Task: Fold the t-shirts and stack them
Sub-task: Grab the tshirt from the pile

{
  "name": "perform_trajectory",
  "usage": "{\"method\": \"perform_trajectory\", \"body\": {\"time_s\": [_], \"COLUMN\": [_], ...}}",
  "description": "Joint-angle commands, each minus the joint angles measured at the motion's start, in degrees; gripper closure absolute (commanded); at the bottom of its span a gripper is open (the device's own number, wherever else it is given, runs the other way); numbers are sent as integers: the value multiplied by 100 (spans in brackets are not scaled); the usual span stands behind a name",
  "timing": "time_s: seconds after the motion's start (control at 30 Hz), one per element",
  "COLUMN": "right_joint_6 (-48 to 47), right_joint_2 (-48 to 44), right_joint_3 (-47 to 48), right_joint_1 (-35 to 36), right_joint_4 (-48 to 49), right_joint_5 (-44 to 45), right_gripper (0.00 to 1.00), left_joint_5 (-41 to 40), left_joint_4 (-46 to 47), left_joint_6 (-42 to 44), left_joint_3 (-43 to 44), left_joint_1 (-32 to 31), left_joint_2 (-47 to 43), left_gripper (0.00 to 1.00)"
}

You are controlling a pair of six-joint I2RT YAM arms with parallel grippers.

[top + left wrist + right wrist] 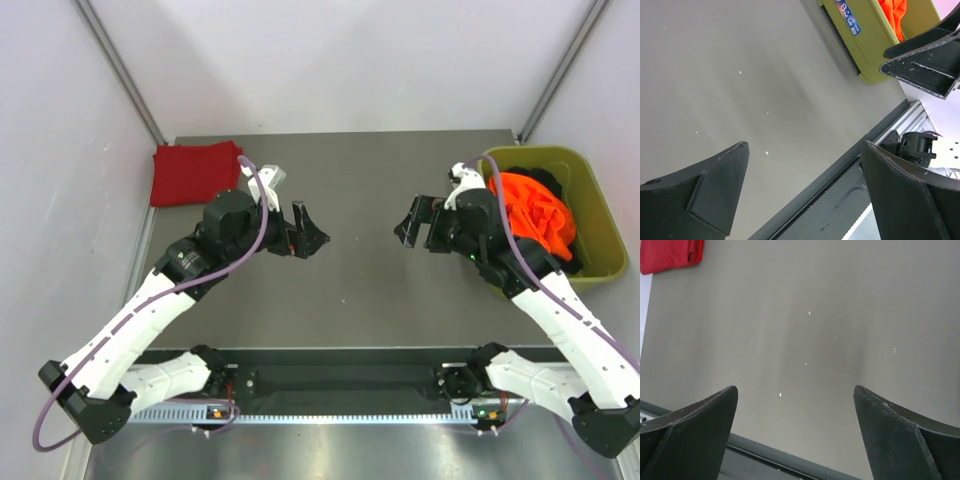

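Note:
I should next swing my right gripper over the tub's rim and down onto the orange t-shirt (535,210), as the tub's sides hem it in to the gripper's right in the top view.
A dark red t-shirt (193,172) lies folded at the table's back left corner; its edge shows in the right wrist view (670,255). A bright orange t-shirt (535,210) lies crumpled in the olive-green tub (600,225) at the right; a bit of it shows in the left wrist view (892,12). My left gripper (308,230) is open and empty over the middle of the table, pointing right. My right gripper (415,222) is open and empty, pointing left, facing the left one. In the wrist views both the left gripper (805,180) and the right gripper (796,427) have jaws spread wide over bare table.
The grey table (360,290) is bounded by white walls at left, back and right. The tub also holds dark fabric (548,180) beside the orange shirt. A black rail (340,380) runs along the near edge between the arm bases.

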Motion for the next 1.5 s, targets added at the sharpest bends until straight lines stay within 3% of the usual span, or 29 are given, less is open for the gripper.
{"method": "perform_trajectory", "body": {"time_s": [0.0, 0.1, 0.23, 0.3, 0.37, 0.43, 0.67, 0.73, 0.8, 1.0, 1.1, 1.13, 1.2, 1.23, 1.37, 1.47], "right_joint_6": [74, 188, -380, -566, -690, -865, -963, -814, -726, -664, -681, -690, -690, -708, -760, -691], "right_joint_2": [-135, 40, 356, 593, 1050, 1314, 2193, 2658, 3088, 3582, 3714, 3706, 3584, 3539, 3311, 3021], "right_joint_3": [102, 443, 1120, 1759, 2166, 2448, 2239, 2089, 1940, 1157, 1253, 1384, 1841, 2051, 3508, 4439], "right_joint_1": [31, 22, -21, -293, -1117, -2151, -4080, -4650, -4916, -5233, -5295, -5286, -5277, -5260, -5164, -5084], "right_joint_4": [141, -114, -53, -341, -658, -730, -361, -317, -273, 333, 378, 317, 133, 45, -387, -185], "right_joint_5": [293, 801, 1627, 2477, 2737, 2194, 1745, 1044, 316, 22, -23, 4, 100, 144, 5, -926], "right_gripper": [0, 0, 0, 0, 0, 0, 1, 3, 6, 11, 33, 66, 85, 100, 100, 100], "left_joint_5": [116, 134, -243, -490, -482, -350, -209, -209, -192, -148, -200, -235, -288, -297, -262, 343], "left_joint_4": [327, 326, 90, -139, -271, -315, -210, -201, -201, -87, -95, -78, -69, -52, 89, 563], "left_joint_6": [-49, -32, -32, -32, -6, 47, 47, 21, -14, -84, -76, -76, -102, -137, -216, -172], "left_joint_3": [27, 44, 106, 193, 316, 300, -34, -79, -105, -228, -237, -228, -228, -219, -219, -350], "left_joint_1": [-4, -4, -4, 5, 5, -4, -4, -4, -4, -4, -4, -4, -4, 5, 5, -4], "left_joint_2": [-91, -109, -56, -21, 49, 32, -91, -56, -21, 67, 93, 111, 128, 137, 111, 23], "left_gripper": [3, 3, 4, 4, 5, 5, 5, 6, 6, 7, 7, 7, 7, 7, 8, 9]}}
